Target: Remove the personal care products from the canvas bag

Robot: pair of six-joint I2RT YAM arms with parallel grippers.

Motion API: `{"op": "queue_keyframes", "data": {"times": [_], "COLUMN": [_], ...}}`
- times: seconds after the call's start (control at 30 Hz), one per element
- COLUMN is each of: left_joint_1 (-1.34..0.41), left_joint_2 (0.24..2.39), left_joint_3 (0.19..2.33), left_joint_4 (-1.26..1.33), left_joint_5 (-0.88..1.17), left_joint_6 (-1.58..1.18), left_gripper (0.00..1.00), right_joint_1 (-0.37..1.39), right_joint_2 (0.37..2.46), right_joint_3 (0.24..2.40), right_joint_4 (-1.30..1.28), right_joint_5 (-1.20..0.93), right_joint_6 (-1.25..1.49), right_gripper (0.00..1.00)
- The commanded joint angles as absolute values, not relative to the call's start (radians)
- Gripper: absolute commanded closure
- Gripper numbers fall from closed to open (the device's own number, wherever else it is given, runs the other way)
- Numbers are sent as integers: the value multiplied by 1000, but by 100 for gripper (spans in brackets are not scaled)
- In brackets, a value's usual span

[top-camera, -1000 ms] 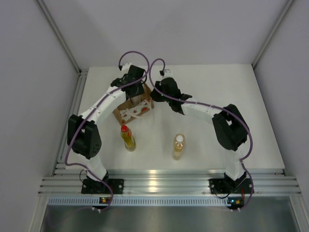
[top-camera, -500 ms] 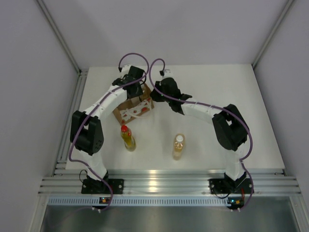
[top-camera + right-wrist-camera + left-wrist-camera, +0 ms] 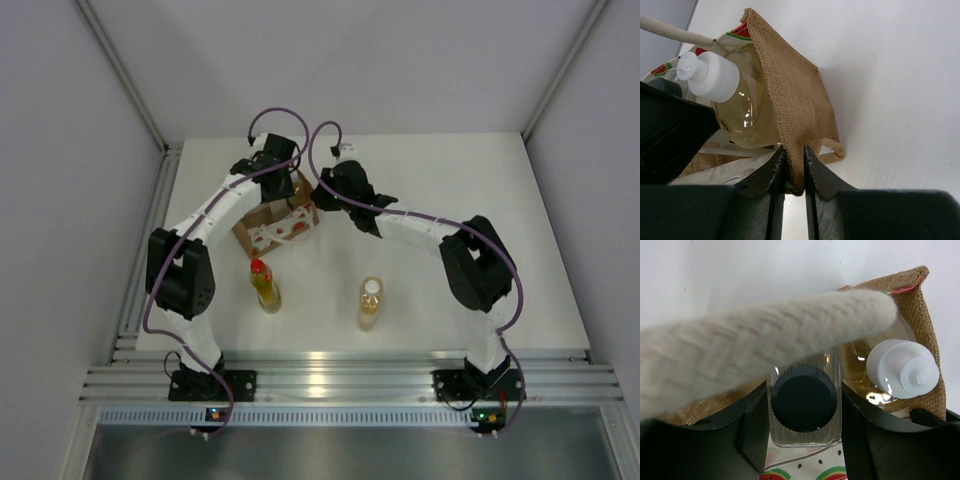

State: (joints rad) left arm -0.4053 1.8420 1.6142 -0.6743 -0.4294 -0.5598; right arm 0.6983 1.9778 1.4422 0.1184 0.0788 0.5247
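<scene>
I need to lift the squarish bottle up from the bag with my left gripper, then bring it back and down to the clear spot on the tabletop between the standing bottles.
The canvas bag (image 3: pixel 275 225) stands at the back of the table between both arms. My left gripper (image 3: pixel 284 186) reaches into its open top. In the left wrist view my left gripper (image 3: pixel 803 407) has its fingers (image 3: pixel 747 432) against both sides of the squarish dark-capped bottle (image 3: pixel 803 397). A white-capped bottle (image 3: pixel 902 367) stands beside it in the bag (image 3: pixel 920 300). A white handle (image 3: pixel 765 345) crosses in front. My right gripper (image 3: pixel 794 167) is shut on the bag's side wall (image 3: pixel 795 105). A red-capped bottle (image 3: pixel 264 285) and a white-capped bottle (image 3: pixel 370 303) stand on the table.
The two standing bottles are in front of the bag, between the arms' bases. The table's (image 3: pixel 480 170) side walls rise left and right. Purple cables (image 3: pixel 270 118) loop above both wrists.
My left arm's elbow has shifted toward the back and its wrist has settled slightly at the bag's mouth. The right arm and the bottles on the table have not moved.
</scene>
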Motion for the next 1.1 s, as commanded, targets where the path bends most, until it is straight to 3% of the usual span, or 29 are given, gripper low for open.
{"op": "queue_keyframes", "data": {"times": [0.0,0.43,0.73,1.07], "left_joint_1": [-397,-397,-397,-411], "left_joint_2": [1738,1591,1497,1368], "left_joint_3": [1700,1770,1954,1924], "left_joint_4": [-650,-702,-916,-939], "left_joint_5": [-436,-397,-425,-37], "left_joint_6": [-471,-407,-380,-411], "left_gripper": [100,100,100,100], "right_joint_1": [719,721,721,721], "right_joint_2": [1962,1971,1971,1983], "right_joint_3": [1465,1474,1473,1488], "right_joint_4": [58,58,57,43], "right_joint_5": [81,97,103,106], "right_joint_6": [525,541,540,537], "right_gripper": [96,96,97,96]}}
